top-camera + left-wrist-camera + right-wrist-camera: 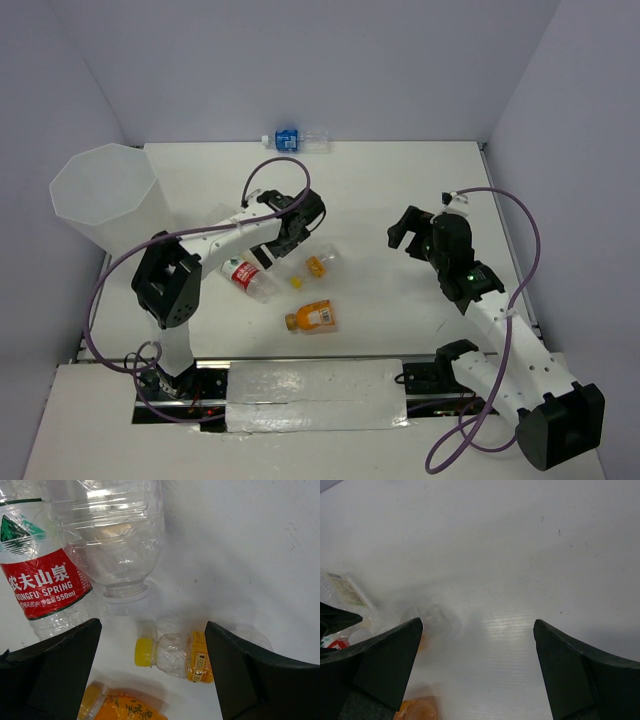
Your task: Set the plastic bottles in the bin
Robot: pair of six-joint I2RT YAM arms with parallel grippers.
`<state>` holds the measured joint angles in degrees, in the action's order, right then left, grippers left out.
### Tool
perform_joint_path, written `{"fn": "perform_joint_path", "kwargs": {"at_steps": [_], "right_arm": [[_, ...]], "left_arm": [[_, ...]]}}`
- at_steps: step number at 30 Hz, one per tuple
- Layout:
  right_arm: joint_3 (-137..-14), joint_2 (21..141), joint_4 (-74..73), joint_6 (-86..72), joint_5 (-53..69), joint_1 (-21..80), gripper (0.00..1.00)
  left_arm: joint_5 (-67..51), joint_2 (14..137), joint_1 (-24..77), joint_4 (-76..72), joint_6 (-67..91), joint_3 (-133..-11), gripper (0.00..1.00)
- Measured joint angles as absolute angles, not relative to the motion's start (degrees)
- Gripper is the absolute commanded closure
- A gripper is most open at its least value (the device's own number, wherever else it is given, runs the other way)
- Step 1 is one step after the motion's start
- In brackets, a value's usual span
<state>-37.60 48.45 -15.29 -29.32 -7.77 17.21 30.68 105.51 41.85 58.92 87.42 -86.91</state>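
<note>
The end of the plain bottle with the white cap is narrower than the bottle's body, so my left gripper will lower over the cap next, one open finger on each side.
My left gripper (288,243) is open, hovering over a cluster of bottles. In the left wrist view, a small yellow-capped juice bottle (175,655) lies on the table between its open fingers (60,670). The plain white-capped bottle (115,540) and the red-labelled bottle (42,585) lie just beyond. The fuller orange juice bottle (312,317) lies nearer the front. The blue-labelled bottle (292,140) lies at the back wall. The bin (100,195) stands at far left. My right gripper (405,235) is open and empty, right of the cluster.
White walls enclose the table on three sides. A taped strip (315,395) runs along the front edge between the arm bases. The left arm's cable loops above its wrist (270,170).
</note>
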Motion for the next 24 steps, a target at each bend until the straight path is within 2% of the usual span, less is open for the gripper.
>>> {"fn": "perform_joint_path", "kwargs": {"at_steps": [24], "right_arm": [[-37.58, 47.24, -15.51, -29.32, -7.73, 17.21, 0.00]], "left_arm": [[32.82, 108.86, 42.09, 57.89, 91.90, -84.09, 0.02]]}}
